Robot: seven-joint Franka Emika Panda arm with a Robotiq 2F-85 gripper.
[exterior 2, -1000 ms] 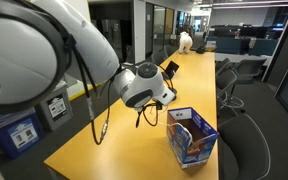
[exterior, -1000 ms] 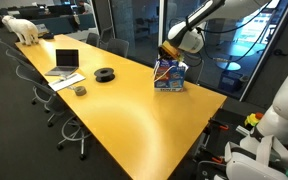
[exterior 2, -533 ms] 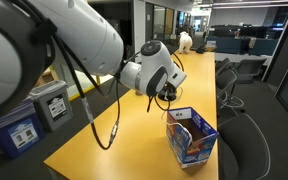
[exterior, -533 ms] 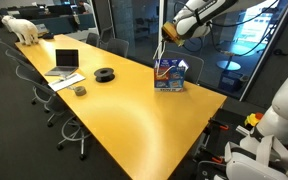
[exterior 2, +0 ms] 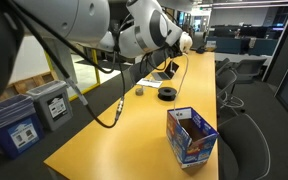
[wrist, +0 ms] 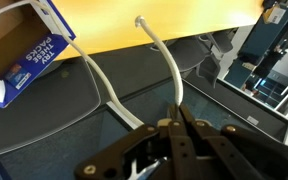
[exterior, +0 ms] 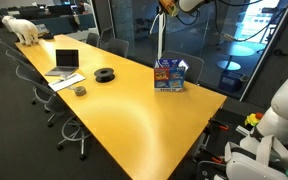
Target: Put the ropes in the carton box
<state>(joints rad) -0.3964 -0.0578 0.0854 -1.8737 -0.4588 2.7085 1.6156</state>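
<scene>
I will next bring the white rope down with my gripper, from high above the carton box toward the carton box's open top (exterior: 170, 65) (wrist: 11, 39), to let it go.
The carton box (exterior: 169, 74) stands open and upright on the yellow table (exterior: 114, 110); it also shows in an exterior view (exterior 2: 191, 137) and at the top left of the wrist view (wrist: 29, 50). My gripper (wrist: 176, 124) is shut on a white rope (wrist: 167, 62). One strand ends free, the other runs to the box. In both exterior views the gripper (exterior: 170, 5) (exterior 2: 176, 42) is high above the box, and the rope (exterior: 162, 40) (exterior 2: 184, 85) hangs down from it to the box opening.
A laptop (exterior: 66, 62), a black roll (exterior: 105, 74) and a small grey object (exterior: 80, 90) lie farther along the table. A white animal figure (exterior: 24, 28) stands at the far end. Office chairs (exterior: 44, 90) line the table's sides.
The gripper has risen from just above the box to high over it, drawing the rope up below it. The box has not moved.
</scene>
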